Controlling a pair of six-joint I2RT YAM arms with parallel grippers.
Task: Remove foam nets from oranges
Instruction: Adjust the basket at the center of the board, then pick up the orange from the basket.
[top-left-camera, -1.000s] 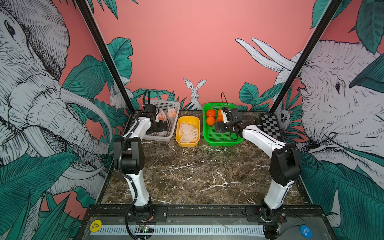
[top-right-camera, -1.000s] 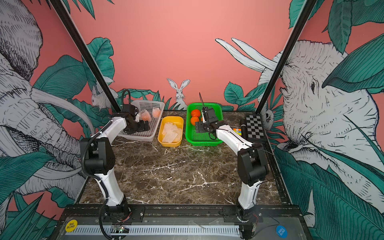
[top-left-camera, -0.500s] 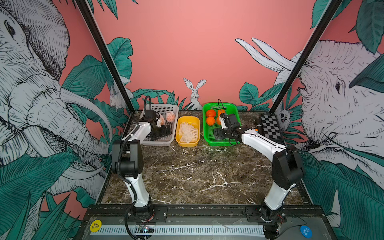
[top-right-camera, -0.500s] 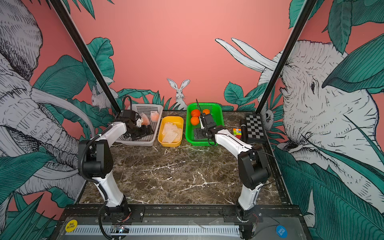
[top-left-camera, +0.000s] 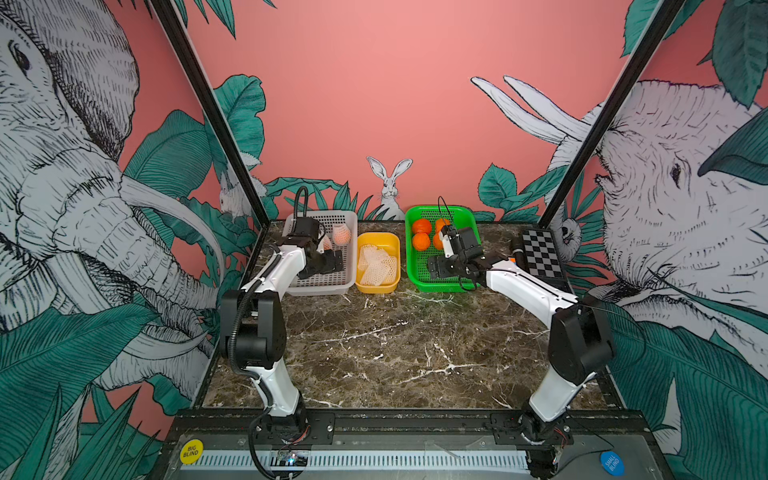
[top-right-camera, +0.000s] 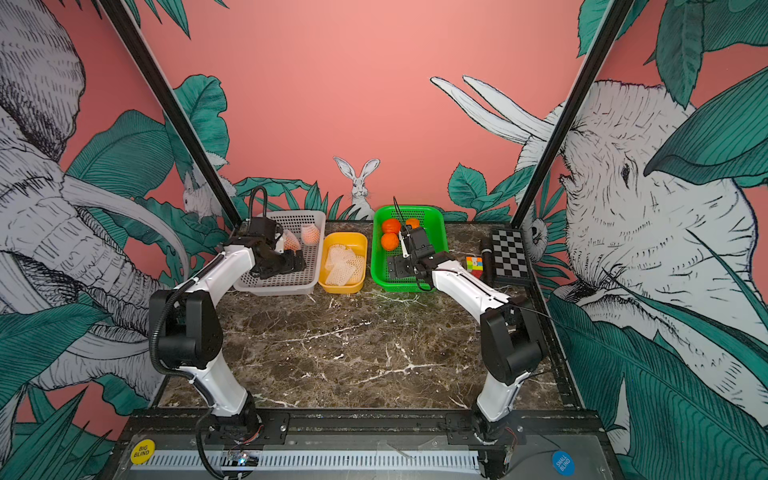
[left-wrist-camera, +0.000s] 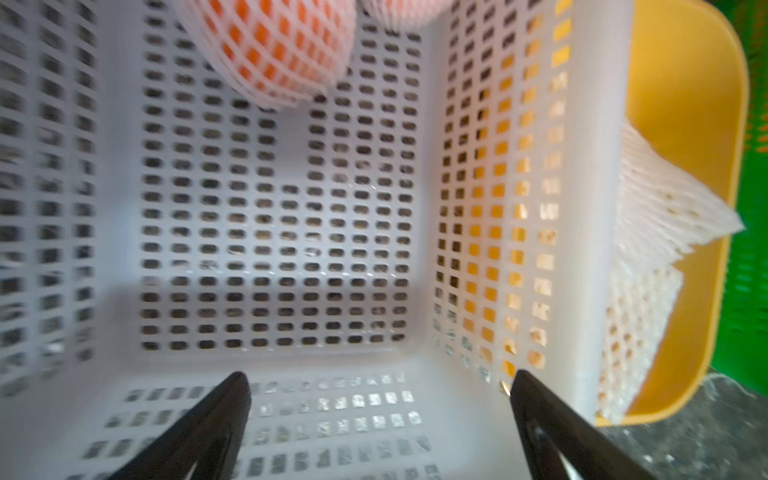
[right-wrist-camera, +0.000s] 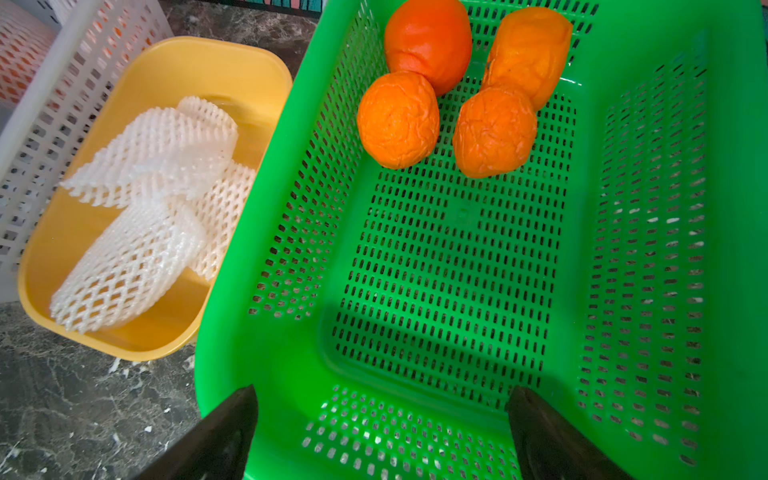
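My left gripper needs to move outward and down next and close around the nearer orange (top-right-camera: 291, 240) (left-wrist-camera: 270, 50), which is lying there still in its foam net.
Two oranges still in foam nets (top-left-camera: 341, 234) (top-right-camera: 311, 234) lie at the far end of the white basket (top-left-camera: 320, 289); in the left wrist view the nearer netted orange (left-wrist-camera: 270, 50) shows orange through the white mesh. My left gripper (top-left-camera: 329, 264) (left-wrist-camera: 380, 382) hangs open inside this basket, short of them, with nothing between its fingers. Several bare oranges (top-left-camera: 421, 242) (right-wrist-camera: 398, 120) sit at the far end of the green basket (top-left-camera: 440, 286). My right gripper (top-left-camera: 437, 267) (right-wrist-camera: 382, 395) is open and empty over that basket's near end. Empty foam nets (top-left-camera: 376, 264) (right-wrist-camera: 153, 208) are piled in the yellow tub (top-left-camera: 378, 289).
The three containers stand side by side at the back of the marble table (top-left-camera: 395, 345). A checkerboard (top-left-camera: 540, 253), a black cylinder (top-right-camera: 485, 253) and a multicoloured puzzle cube (top-right-camera: 474, 264) lie to the right of the green basket.
The right gripper has drawn back from the oranges toward the green basket's near end. The left gripper has shifted nearer within the white basket. Both stay open.
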